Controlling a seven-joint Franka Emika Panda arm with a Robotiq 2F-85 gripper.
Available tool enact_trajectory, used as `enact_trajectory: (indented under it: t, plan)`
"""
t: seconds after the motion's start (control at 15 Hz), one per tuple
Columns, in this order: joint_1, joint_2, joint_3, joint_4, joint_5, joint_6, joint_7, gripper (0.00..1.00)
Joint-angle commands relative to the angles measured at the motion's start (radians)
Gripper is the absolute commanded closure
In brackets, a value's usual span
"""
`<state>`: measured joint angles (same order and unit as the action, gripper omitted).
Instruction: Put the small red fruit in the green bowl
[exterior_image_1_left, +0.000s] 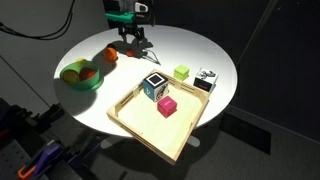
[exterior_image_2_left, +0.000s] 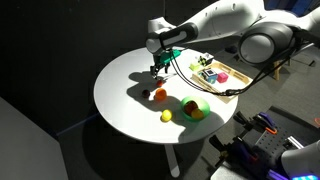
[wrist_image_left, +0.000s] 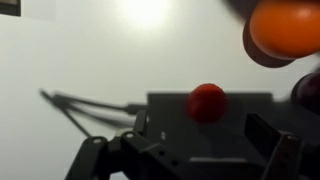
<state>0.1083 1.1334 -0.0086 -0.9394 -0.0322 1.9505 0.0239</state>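
Note:
The small red fruit (wrist_image_left: 207, 102) is below my gripper, in line with its open fingers, so I will next lower my gripper around it and then close.
The small red fruit (wrist_image_left: 207, 102) lies on the white table, centred ahead of my gripper (wrist_image_left: 190, 150) in the wrist view. In an exterior view it is a tiny dark-red spot (exterior_image_2_left: 147, 92) next to the larger orange fruit (exterior_image_2_left: 160, 95). My gripper (exterior_image_1_left: 133, 42) (exterior_image_2_left: 158, 68) hangs just above the table over the fruit. It is open and empty. The light-green bowl (exterior_image_1_left: 92, 84) (exterior_image_2_left: 204, 104) stands near the table's edge with other fruit in it. The orange fruit also shows in the other views (exterior_image_1_left: 110, 55) (wrist_image_left: 290, 28).
A tan wooden tray (exterior_image_1_left: 135, 120) (exterior_image_2_left: 232, 82) holds a pink cube (exterior_image_1_left: 167, 107) and a black-and-white cube (exterior_image_1_left: 153, 85). A green cube (exterior_image_1_left: 181, 72) and another small block (exterior_image_1_left: 205, 80) stand beside it. A yellow fruit (exterior_image_2_left: 166, 116) lies next to the bowl.

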Motion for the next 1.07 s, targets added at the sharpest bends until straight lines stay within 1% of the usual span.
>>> enact_trajectory:
  t: [0.0,0.73,0.8,0.87,0.93,1.0]
  plan:
    - [0.011,0.065,-0.01,0.111,-0.023,-0.055,0.017,0.0]
    - [0.013,0.164,-0.017,0.246,-0.028,-0.123,0.017,0.0]
    - [0.013,0.17,-0.018,0.254,-0.028,-0.127,0.018,0.02]
    - [0.014,0.176,-0.019,0.263,-0.028,-0.132,0.018,0.26]
    - [0.016,0.173,-0.025,0.257,-0.023,-0.13,0.017,0.26]
    - [0.016,0.177,-0.026,0.263,-0.022,-0.133,0.016,0.33]
